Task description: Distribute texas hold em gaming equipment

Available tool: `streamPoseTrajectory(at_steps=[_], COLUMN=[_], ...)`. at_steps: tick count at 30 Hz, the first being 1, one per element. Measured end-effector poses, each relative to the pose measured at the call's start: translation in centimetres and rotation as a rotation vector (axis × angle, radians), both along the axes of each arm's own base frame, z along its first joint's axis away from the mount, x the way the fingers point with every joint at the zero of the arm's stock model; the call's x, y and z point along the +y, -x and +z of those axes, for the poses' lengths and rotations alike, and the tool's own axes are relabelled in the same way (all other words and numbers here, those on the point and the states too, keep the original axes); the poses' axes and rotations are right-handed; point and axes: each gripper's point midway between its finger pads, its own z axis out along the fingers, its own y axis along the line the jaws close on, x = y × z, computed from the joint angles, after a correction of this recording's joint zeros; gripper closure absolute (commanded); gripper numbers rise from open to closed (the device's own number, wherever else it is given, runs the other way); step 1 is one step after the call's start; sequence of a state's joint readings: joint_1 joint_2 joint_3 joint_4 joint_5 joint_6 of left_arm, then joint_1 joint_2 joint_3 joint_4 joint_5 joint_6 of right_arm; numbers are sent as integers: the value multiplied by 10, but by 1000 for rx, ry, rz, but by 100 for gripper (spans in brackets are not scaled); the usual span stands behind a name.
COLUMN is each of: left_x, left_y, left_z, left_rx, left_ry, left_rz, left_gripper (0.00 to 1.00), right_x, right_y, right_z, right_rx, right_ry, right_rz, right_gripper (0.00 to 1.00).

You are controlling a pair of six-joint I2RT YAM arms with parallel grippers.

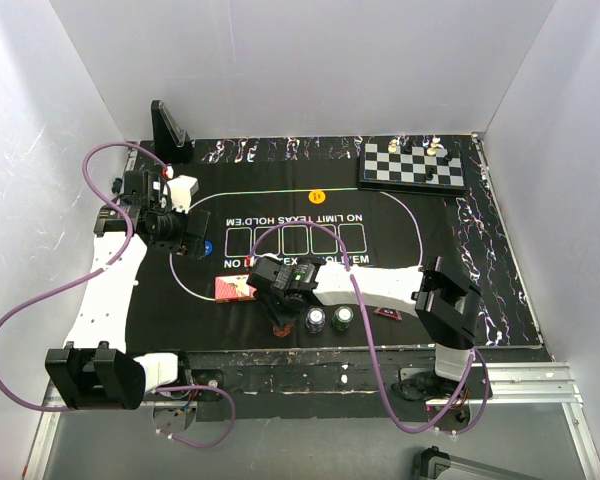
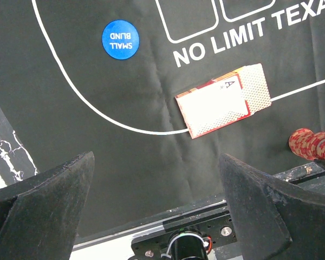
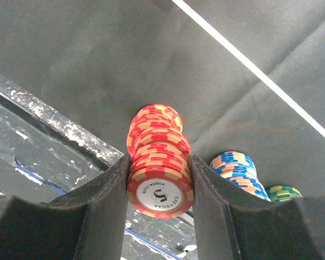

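Observation:
The robot's right gripper will next lift outward past the card deck, then lower onto the mat [image 1: 223, 252] beside the "SMALL BLIND" button and release, since that spot is empty.
My right gripper [image 3: 161, 160] is shut on a stack of red poker chips [image 3: 160, 168], one finger pressed to each side. A blue-and-orange chip stack [image 3: 235, 170] and a green one [image 3: 281, 192] stand just beside it. From above, the right gripper [image 1: 280, 308] is at the mat's near edge, with the two other stacks [image 1: 316, 320] [image 1: 342, 318] to its right. My left gripper [image 2: 156, 162] hangs open above the mat with nothing between its fingers. Ahead of it lie the red-backed card deck [image 2: 225, 100], an ace face up on top, and the blue "SMALL BLIND" button [image 2: 119, 40].
A yellow button [image 1: 317, 195] lies at the mat's far edge. The chessboard [image 1: 413, 165] with its pieces sits at the back right. A black stand [image 1: 168, 130] is at the back left. A small red piece [image 1: 387, 312] lies right of the chip stacks. White walls enclose the table.

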State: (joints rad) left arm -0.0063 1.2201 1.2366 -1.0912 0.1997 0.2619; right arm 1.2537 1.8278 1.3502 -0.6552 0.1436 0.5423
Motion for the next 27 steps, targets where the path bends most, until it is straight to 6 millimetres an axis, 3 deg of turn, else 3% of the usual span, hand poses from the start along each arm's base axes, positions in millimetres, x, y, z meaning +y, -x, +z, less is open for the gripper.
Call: streamPoseTrajectory(at_steps=[7, 19, 23, 27], left_x=[0, 0, 0, 0], left_y=[0, 0, 1, 1], left_z=[0, 0, -1, -1], left_rx=[-2, -6, -5, -5], left_ry=[-2, -10, -9, -7], left_rz=[-9, -24, -26, -30], left_gripper=[0, 0, 0, 0], right_x=[9, 2, 10, 33], right_y=[2, 3, 0, -10], right_z=[10, 5, 16, 42], right_rx=[-9, -11, -21, -60], right_ry=[-21, 22, 7, -41], right_rz=[20, 34, 41, 61], right_gripper=[60, 62, 62, 63])
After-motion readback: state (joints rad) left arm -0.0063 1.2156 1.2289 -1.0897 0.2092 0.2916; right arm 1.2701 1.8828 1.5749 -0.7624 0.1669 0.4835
